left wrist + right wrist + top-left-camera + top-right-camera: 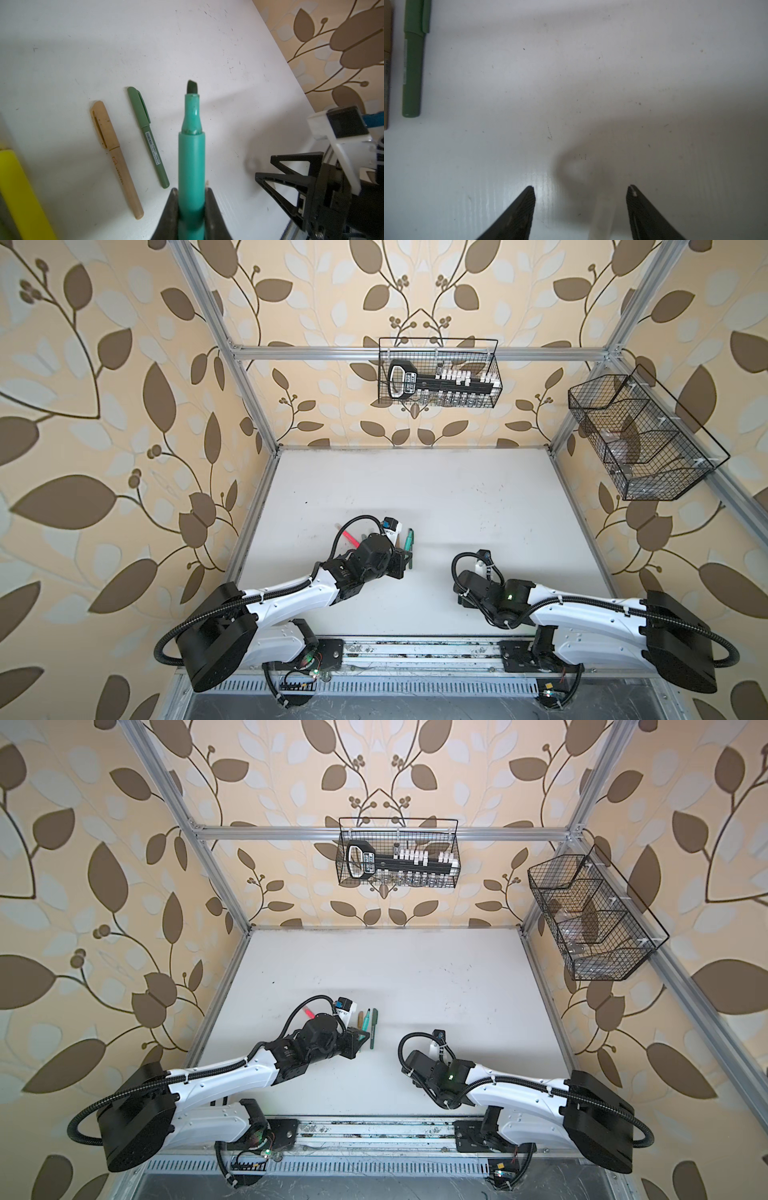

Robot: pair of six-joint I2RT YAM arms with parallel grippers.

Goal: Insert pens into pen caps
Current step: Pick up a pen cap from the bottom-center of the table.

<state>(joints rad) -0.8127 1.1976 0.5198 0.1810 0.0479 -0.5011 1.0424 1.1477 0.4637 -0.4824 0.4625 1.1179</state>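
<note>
Next, my right gripper lowers and eases slightly back onto the clear pen cap's far end [604,202], because the untouched cap already lies between its open fingers.
My left gripper [191,193] is shut on a green marker [191,155], whose bare dark chisel tip points away from the jaws. On the white table beside it lie a tan pen [116,158] and a dark green pen [148,137], both capped. A yellow marker [18,197] shows at the frame edge. A pink-red marker [347,537] lies half hidden behind the left arm. My right gripper [581,187] is open and close above the table. A pale see-through pen cap [602,216] stands blurred between its fingers, touching neither.
A wire basket [440,373] with a black tool hangs on the back wall, and another wire basket [640,435] hangs on the right wall. Aluminium posts frame the white table [415,489]. The arms' mounting rail [415,649] runs along the front edge.
</note>
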